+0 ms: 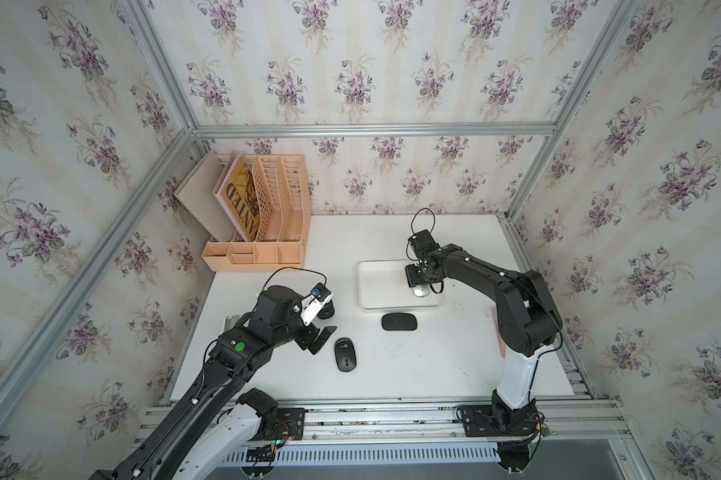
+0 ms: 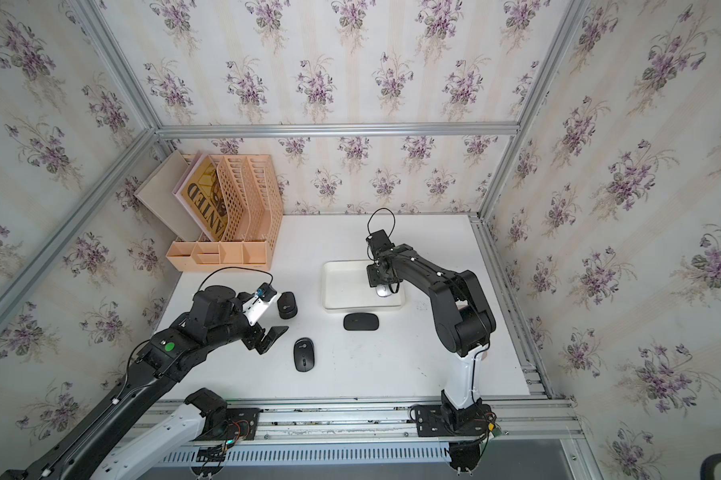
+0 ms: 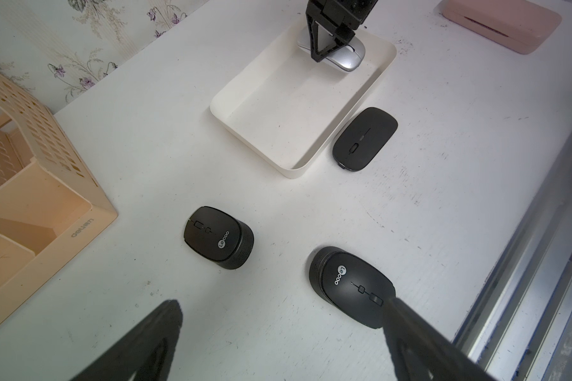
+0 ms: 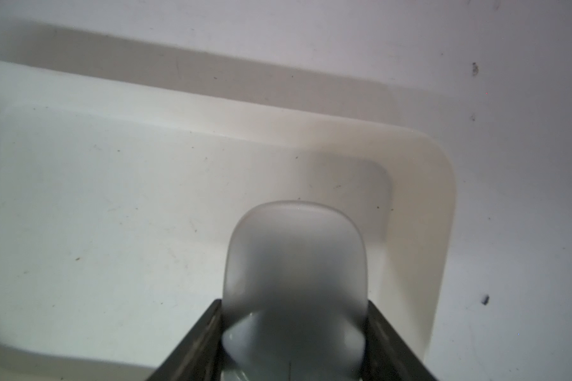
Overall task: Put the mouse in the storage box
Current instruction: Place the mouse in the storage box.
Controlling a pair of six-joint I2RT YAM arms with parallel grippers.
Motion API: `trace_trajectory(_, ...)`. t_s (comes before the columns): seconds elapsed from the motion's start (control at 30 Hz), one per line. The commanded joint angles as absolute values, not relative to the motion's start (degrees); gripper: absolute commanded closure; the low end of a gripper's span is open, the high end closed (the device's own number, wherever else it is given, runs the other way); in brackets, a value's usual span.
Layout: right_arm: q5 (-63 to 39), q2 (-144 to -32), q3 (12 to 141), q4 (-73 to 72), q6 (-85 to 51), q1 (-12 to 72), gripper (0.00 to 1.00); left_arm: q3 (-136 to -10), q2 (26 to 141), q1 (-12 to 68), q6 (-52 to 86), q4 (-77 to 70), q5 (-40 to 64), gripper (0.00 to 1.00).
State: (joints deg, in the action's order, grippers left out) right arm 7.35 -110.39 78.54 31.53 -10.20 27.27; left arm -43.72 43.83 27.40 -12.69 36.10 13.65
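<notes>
I need to lower my right gripper a little next, onto the box's bottom beside the box's short end, and release the silver mouse [image 4: 294, 257], since the box's rim already surrounds it.
The white storage box [image 1: 377, 291] lies at the table's middle right. My right gripper [image 1: 422, 286] reaches down into its right end, shut on a silver mouse [image 4: 294, 257] with a finger pressed to each of its sides; the mouse [image 3: 350, 56] sits low inside the box. A flat black mouse [image 1: 399, 322] lies just in front of the box. Two rounder black mice lie further left, one [image 1: 345, 354] near the front and one [image 2: 287, 305] beside my left wrist. My left gripper [image 3: 283, 301] hovers wide open over bare table between them, holding nothing.
A peach slotted file organiser [image 1: 267, 216] with books stands at the back left corner. A flat pink case [image 3: 499, 26] lies at the table's right edge by the right arm. Aluminium rails border the table along the front and right side.
</notes>
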Motion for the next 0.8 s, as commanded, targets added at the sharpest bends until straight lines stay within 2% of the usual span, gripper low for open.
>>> trace_trajectory(0.0, 10.5, -111.4, 79.4, 31.0, -8.9, 27.1, 0.54, -43.6, 44.1, 27.4, -13.3, 34.7, 13.6, 0.01)
trace_trajectory(0.4, 10.8, -114.4, 79.1, 29.4, -10.2, 26.6, 0.54, -43.7, 44.3, 27.4, -13.2, 34.6, 13.8, 0.01)
trace_trajectory(0.6, 11.4, -114.2, 78.5, 29.3, -10.7, 26.6, 0.41, -43.6, 44.0, 27.4, -13.2, 34.6, 13.7, 0.01)
trace_trajectory(0.77, 12.1, -113.4, 78.1, 29.4, -11.0, 26.6, 0.37, -43.6, 43.8, 27.4, -13.3, 34.6, 13.7, 0.01)
